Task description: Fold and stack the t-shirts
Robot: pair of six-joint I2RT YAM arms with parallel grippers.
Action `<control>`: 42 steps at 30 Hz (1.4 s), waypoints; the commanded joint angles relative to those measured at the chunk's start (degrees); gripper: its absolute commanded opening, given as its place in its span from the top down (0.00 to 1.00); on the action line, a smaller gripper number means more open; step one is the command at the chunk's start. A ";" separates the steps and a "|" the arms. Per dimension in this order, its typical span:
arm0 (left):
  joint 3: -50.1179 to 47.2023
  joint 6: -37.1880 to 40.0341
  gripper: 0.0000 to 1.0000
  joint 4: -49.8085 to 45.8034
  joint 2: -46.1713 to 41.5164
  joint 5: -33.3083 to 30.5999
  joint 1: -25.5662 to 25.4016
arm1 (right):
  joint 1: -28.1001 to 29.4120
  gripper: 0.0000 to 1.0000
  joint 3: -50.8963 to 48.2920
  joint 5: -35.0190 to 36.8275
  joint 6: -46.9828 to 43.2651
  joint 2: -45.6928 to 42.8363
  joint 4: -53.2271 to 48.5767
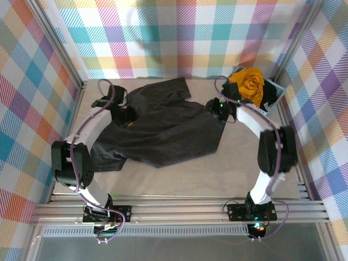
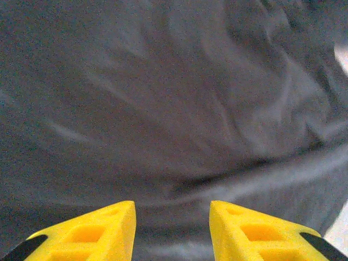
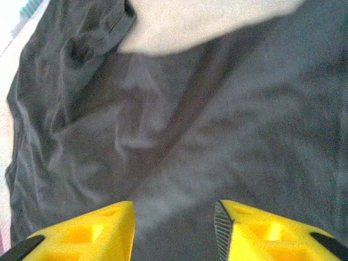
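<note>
Next, my right gripper will draw back toward the base and lower onto the t-shirt hem's near corner [image 1: 215, 150], which lies below it and borders bare table.
A dark charcoal t-shirt [image 1: 163, 130] lies spread and wrinkled across the middle of the table. My left gripper [image 1: 129, 117] hovers over its left side and my right gripper [image 1: 217, 107] over its right edge. In the left wrist view the yellow fingers [image 2: 109, 228] of my left gripper [image 2: 172, 209] stand apart with only dark cloth [image 2: 174, 109] beneath. The right gripper [image 3: 174, 209] is open too, above the shirt [image 3: 179, 125], with a sleeve [image 3: 92, 32] at the upper left. A mustard-yellow t-shirt [image 1: 247, 84] sits bunched in the basket.
The light blue basket [image 1: 275, 92] stands at the back right corner, just behind the right arm. Checked cloth walls and metal frame posts close in the table on three sides. Bare tan table surface [image 1: 190, 179] lies in front of the shirt.
</note>
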 commanded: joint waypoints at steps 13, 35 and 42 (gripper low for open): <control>-24.87 -4.40 0.37 -1.43 -14.57 2.66 -18.80 | -0.14 0.55 -27.23 -3.89 1.85 -12.85 -0.53; -32.58 -24.74 0.96 20.70 -9.46 -6.82 -19.19 | -0.16 1.00 -21.78 -3.41 -2.63 -11.12 -3.51; -30.05 -22.17 1.00 13.23 -18.00 -9.10 -19.11 | -0.07 1.00 -17.96 -4.97 -4.71 -19.35 -11.67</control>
